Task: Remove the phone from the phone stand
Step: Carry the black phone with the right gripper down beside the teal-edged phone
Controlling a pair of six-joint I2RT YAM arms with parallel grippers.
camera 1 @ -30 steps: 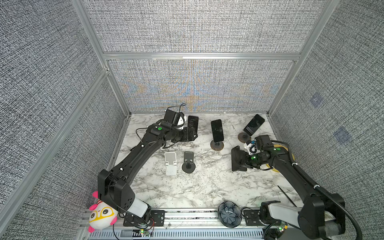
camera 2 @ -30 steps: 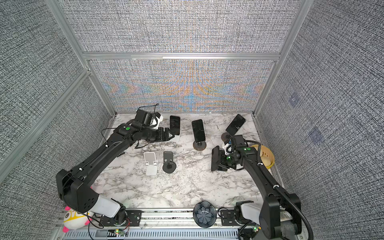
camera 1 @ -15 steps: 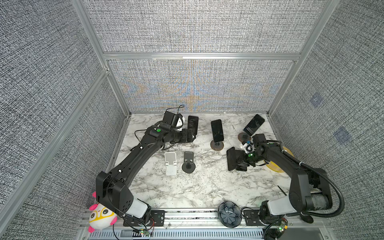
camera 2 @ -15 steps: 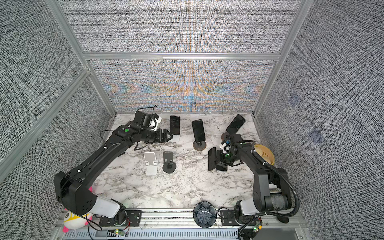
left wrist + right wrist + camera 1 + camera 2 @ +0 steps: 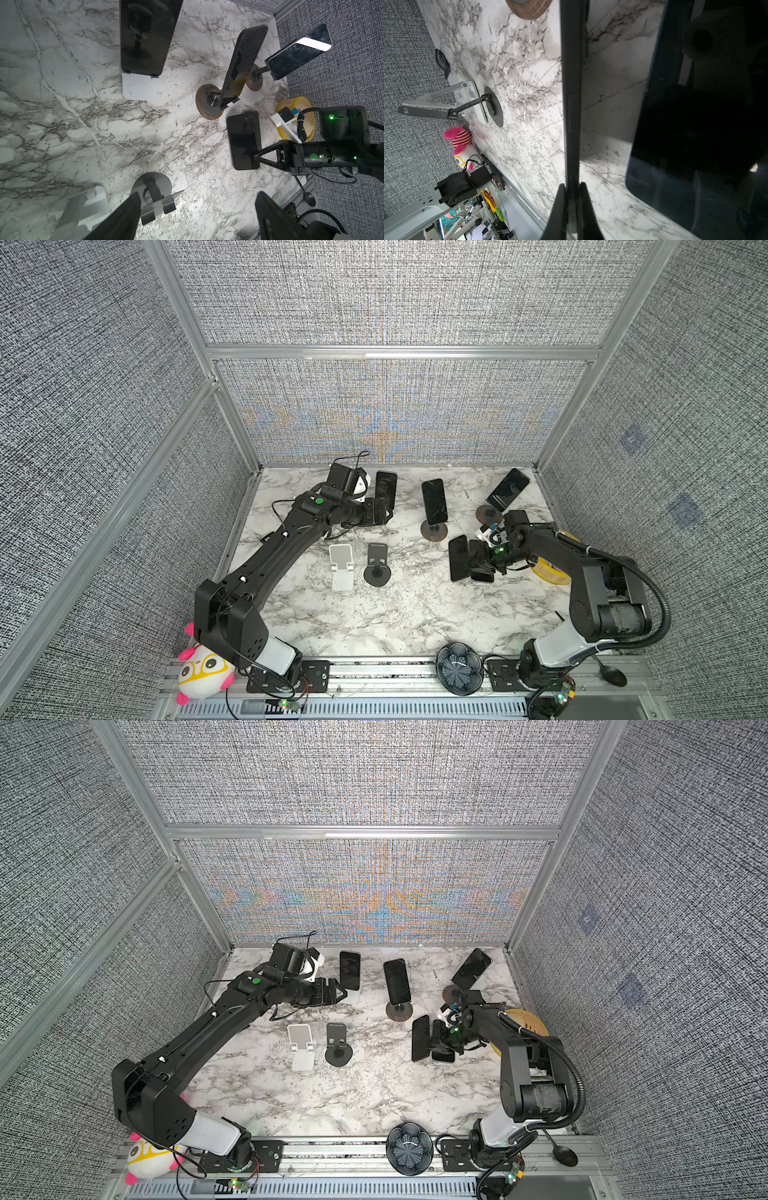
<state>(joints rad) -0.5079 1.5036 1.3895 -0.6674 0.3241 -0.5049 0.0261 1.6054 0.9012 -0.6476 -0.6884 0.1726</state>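
Observation:
I will next bring my right gripper down, set the phone on the bare marble (image 5: 608, 108) beside the flat phone and let go of the phone's edge, since that spot is below the gripper.
My right gripper (image 5: 473, 562) is shut on the edge of a black phone (image 5: 458, 558), which it holds tilted, face up, just above the marble, clear of any stand. The right wrist view shows this phone (image 5: 572, 93) edge-on between the closed fingertips (image 5: 560, 207). Another phone (image 5: 482, 576) lies flat beside it. Three black phones rest on stands along the back: one (image 5: 385, 489) on a white stand, one (image 5: 434, 502) on a round wooden-based stand (image 5: 434, 531), and one (image 5: 508, 489) at the far right. My left gripper (image 5: 384, 510) hangs open, with nothing in it, in front of the phone on the white stand.
An empty white stand (image 5: 341, 568) and an empty dark grey stand (image 5: 377, 568) sit mid-table. A yellow round object (image 5: 548, 572) lies by the right wall. A dark bowl (image 5: 459, 668), a spoon (image 5: 613, 674) and a plush toy (image 5: 203, 672) are at the front rail.
My right arm has folded its elbow up and carried the held phone slightly left, toward the table's middle. The left arm has barely moved.

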